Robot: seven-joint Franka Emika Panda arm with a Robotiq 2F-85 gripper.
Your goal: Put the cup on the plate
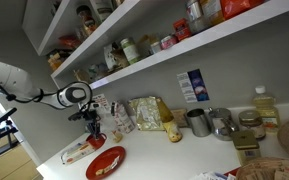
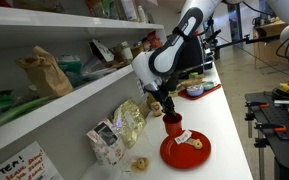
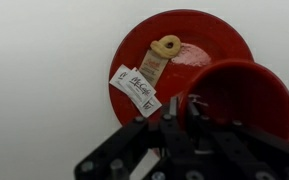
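Next, the gripper lowers the cup (image 2: pixel 172 125) onto the bare part of the red plate (image 2: pixel 187 155) below, clear of the biscuit, and releases the near rim of the cup.
The small red cup (image 3: pixel 240 100) hangs in my gripper (image 3: pixel 174 108), whose fingers pinch its rim on the left side. It is held above the left part of the round red plate (image 3: pixel 209 35), which lies on the white counter. On the plate are a ring-shaped biscuit, a brown sachet and small white sachets. In both exterior views the cup (image 2: pixel 172 125) (image 1: pixel 95 137) is just above the plate (image 2: pixel 187 155) (image 1: pixel 106 163), below the gripper (image 2: pixel 165 110) (image 1: pixel 92 126). The cup does not touch the plate.
A pale oblong packet (image 1: pixel 76 152) lies beside the plate. Snack bags (image 2: pixel 119 128) stand against the wall. Grey metal mugs (image 1: pixel 197 122) and an oil bottle (image 1: pixel 267 108) stand further along the counter. A loaded shelf (image 1: pixel 184 40) hangs overhead.
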